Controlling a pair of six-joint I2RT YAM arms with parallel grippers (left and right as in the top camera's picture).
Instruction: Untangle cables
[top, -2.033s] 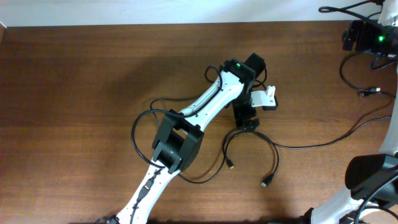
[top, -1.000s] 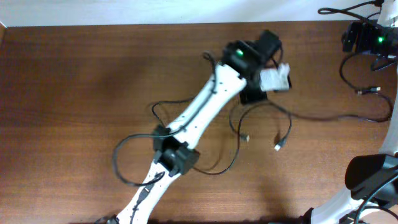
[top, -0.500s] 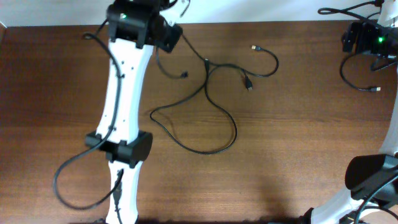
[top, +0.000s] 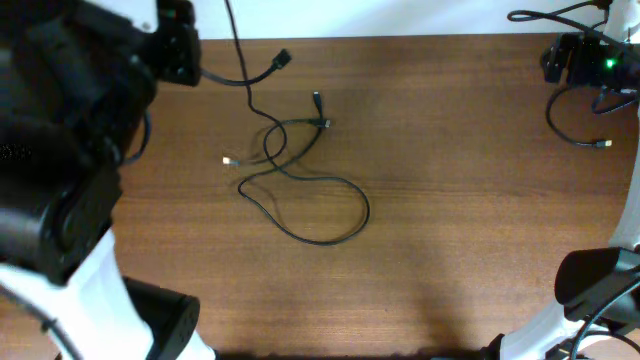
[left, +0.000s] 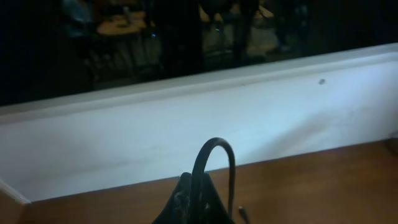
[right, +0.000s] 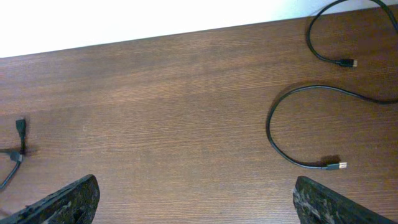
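Note:
I next need to swing my left gripper down and to its right in the overhead view, onto the bare wood past the knot, and let go of the cable there.
The cables (top: 300, 185) lie as a black tangle in the left middle of the table, with a knot (top: 290, 130) and one wide loop (top: 345, 215). One strand (top: 240, 60) rises from the knot toward the top edge. My left arm (top: 70, 150) is raised close to the overhead camera, which hides its fingers. In the left wrist view my left gripper (left: 199, 194) is shut on a black cable (left: 214, 149) that arches up from the fingers. My right gripper (right: 199, 208) stands open over bare wood, with nothing between its fingers (right: 65, 202).
One more black cord (right: 292, 127) (right: 320, 34) lies on the table's far right, with both its ends showing (top: 570, 125). A white wall (left: 186, 130) borders the table's back edge. The right arm's base (top: 600, 290) fills the bottom right corner.
My left arm has lifted toward the overhead camera and swung left with the cable. The tangle has been dragged left and drawn tighter. The right arm has not moved.

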